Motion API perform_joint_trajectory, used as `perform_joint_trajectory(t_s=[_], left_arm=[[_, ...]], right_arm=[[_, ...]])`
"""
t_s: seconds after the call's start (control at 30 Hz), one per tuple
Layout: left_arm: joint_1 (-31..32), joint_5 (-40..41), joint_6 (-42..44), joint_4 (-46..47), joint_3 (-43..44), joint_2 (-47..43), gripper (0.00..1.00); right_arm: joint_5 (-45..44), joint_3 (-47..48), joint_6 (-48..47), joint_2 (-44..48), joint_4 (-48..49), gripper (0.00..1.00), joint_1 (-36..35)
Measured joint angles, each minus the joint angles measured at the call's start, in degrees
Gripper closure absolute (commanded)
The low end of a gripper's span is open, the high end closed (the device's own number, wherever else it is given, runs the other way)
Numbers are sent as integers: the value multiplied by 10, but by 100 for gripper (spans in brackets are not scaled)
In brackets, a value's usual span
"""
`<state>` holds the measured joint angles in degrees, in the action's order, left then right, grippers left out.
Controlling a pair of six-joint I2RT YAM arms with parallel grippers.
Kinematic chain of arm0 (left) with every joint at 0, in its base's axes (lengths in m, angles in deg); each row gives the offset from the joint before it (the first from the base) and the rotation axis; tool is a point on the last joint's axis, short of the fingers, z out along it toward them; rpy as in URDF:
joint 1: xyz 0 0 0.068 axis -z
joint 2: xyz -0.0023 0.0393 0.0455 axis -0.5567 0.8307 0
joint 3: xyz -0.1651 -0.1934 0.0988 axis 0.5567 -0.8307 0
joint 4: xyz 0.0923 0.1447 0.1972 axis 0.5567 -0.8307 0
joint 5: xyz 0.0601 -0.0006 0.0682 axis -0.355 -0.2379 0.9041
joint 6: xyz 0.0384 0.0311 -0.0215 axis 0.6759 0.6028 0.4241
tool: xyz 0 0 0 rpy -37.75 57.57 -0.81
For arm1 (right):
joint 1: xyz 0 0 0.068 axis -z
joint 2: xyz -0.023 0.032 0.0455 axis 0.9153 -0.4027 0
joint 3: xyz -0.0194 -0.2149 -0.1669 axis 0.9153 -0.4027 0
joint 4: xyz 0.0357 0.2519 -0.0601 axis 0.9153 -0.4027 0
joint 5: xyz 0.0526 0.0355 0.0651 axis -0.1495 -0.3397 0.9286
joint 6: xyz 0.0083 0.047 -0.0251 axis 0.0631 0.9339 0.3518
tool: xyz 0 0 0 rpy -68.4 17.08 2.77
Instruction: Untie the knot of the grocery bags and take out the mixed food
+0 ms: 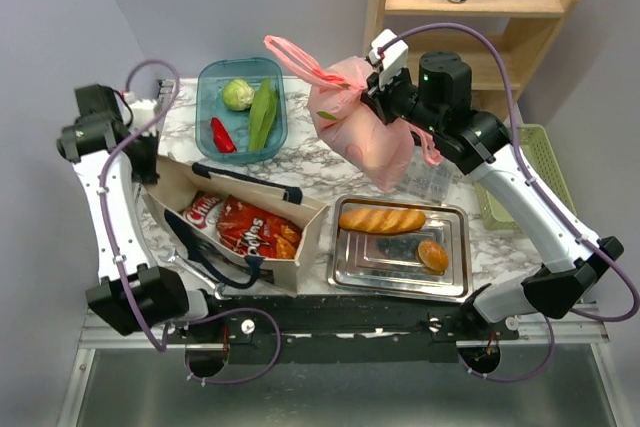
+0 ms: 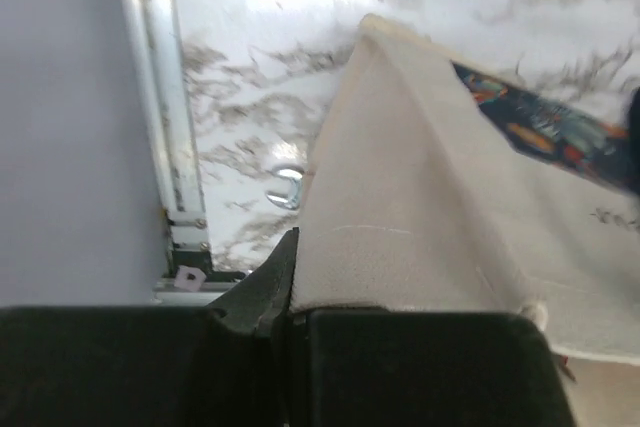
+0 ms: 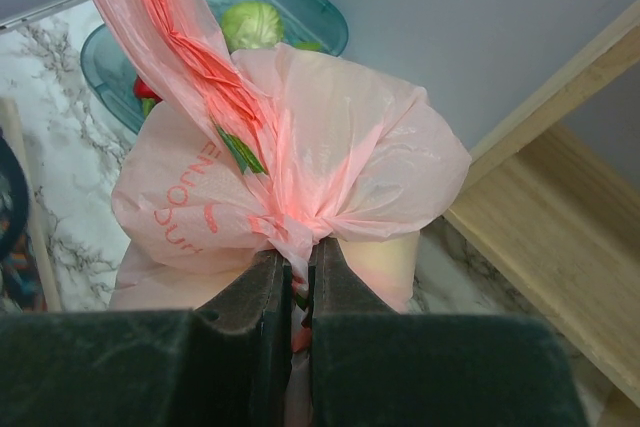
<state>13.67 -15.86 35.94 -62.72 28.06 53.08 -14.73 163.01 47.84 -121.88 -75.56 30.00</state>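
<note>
The robot's right hand is going to carry the hanging knotted bag back next and lower it onto the marble on the tote's side of the steel tray.
My right gripper [image 1: 373,88] [image 3: 298,263] is shut on the knot [image 3: 288,229] of the pink plastic bag [image 1: 362,135] [image 3: 345,152] and holds the bag off the table at the back. One loose pink handle [image 1: 296,58] trails up and to the left. The bag's contents are hidden. The beige canvas tote [image 1: 285,265] [image 2: 430,207] with navy straps lies open at the front left. A red chip bag [image 1: 206,211] and an orange-red chip bag [image 1: 256,230] lie in it. My left gripper [image 1: 152,167] [image 2: 291,279] is shut on the tote's cloth edge at its left corner.
A teal tub [image 1: 205,82] at the back holds a green cabbage [image 1: 238,95], a long green vegetable [image 1: 262,113] and a red pepper [image 1: 222,135]. A steel tray [image 1: 400,272] holds a baguette [image 1: 381,219] and a bun [image 1: 432,254]. A green basket [image 1: 535,162] and a wooden shelf [image 1: 520,7] stand at the right.
</note>
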Motion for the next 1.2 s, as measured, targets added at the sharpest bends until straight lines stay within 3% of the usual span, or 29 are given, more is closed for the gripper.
perform_joint_trajectory(t_s=[0.27, 0.37, 0.47, 0.53, 0.63, 0.7, 0.83, 1.0, 1.07, 1.2], left_arm=[[-57, 4, 16, -89, 418, 171, 100], [-60, 19, 19, -60, 483, 208, 100], [-47, 41, 30, -8, 493, 242, 88], [-32, 58, 42, 23, 493, 263, 67], [-5, 83, 58, 95, 493, 307, 20], [10, 95, 67, 132, 493, 333, 3], [16, 129, 66, 177, 514, 368, 2], [20, 148, 55, 197, 530, 352, 2], [22, 124, 45, 187, 526, 320, 2], [23, -13, 29, 148, 461, 180, 1]], right_arm=[[0, -16, -2, 18, 1, 99, 4], [0, -19, -2, 19, 0, 99, 6], [1, -19, -2, 19, 0, 99, 7], [1, -19, -2, 19, 0, 99, 7], [1, -19, 1, 19, 0, 99, 7], [2, -23, 1, 19, 0, 99, 7], [11, -48, 7, 21, 0, 99, 10], [46, -92, 21, 22, -9, 99, 14], [73, -101, 25, 22, -19, 99, 15], [148, -113, 32, 22, -22, 99, 15]])
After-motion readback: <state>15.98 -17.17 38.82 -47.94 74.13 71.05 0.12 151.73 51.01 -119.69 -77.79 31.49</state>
